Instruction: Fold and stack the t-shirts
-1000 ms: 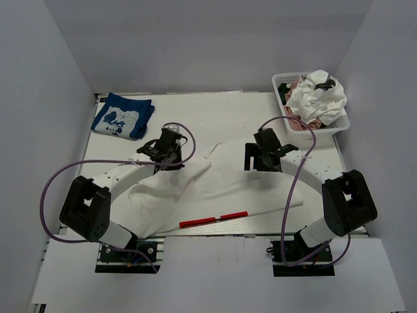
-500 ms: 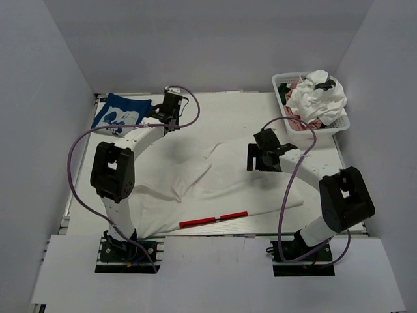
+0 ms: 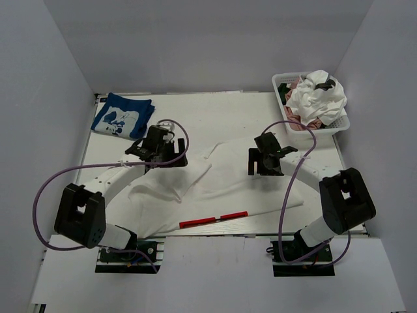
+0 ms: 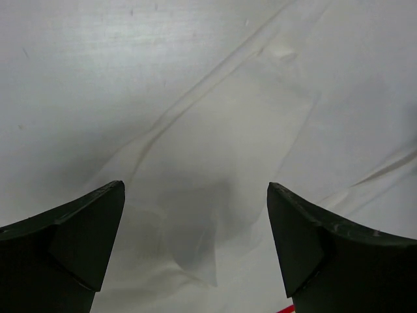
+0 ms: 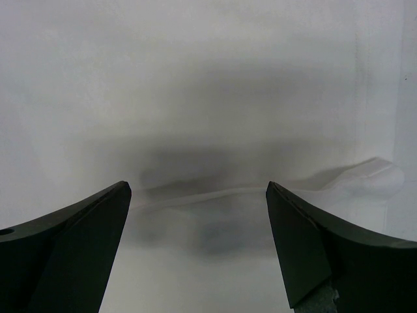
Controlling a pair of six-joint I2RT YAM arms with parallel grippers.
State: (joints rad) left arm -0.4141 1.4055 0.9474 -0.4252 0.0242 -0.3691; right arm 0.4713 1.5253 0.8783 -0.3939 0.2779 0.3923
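Observation:
My left gripper needs to move back next and come down onto the loose folded corner of the white shirt [image 3: 174, 180] [image 4: 195, 261], because that corner is below, closer to my base.
A large white t-shirt [image 3: 221, 186] lies spread across the middle of the table, a red strip along its front edge. A blue t-shirt [image 3: 122, 116] with a white graphic lies folded at the back left. My left gripper [image 3: 163, 153] hovers open over the white shirt's left part; in the left wrist view the left gripper [image 4: 195, 189] frames a loose folded cloth corner [image 4: 195, 261], holding nothing. My right gripper [image 3: 264, 160] stands open over the shirt, right of its middle, and in the right wrist view the right gripper [image 5: 199, 189] is empty above a cloth edge [image 5: 215, 193].
A white mesh basket [image 3: 279, 79] at the back right holds a crumpled white t-shirt [image 3: 317, 96] and a dusty-pink one [image 3: 301, 124]. Grey walls close in both sides and the back. Purple cables loop off both arms.
My left gripper was shut and is now open; its arm swung to the back near the blue shirt and returned. The white shirt's left part now lies folded inward. The right arm barely moved.

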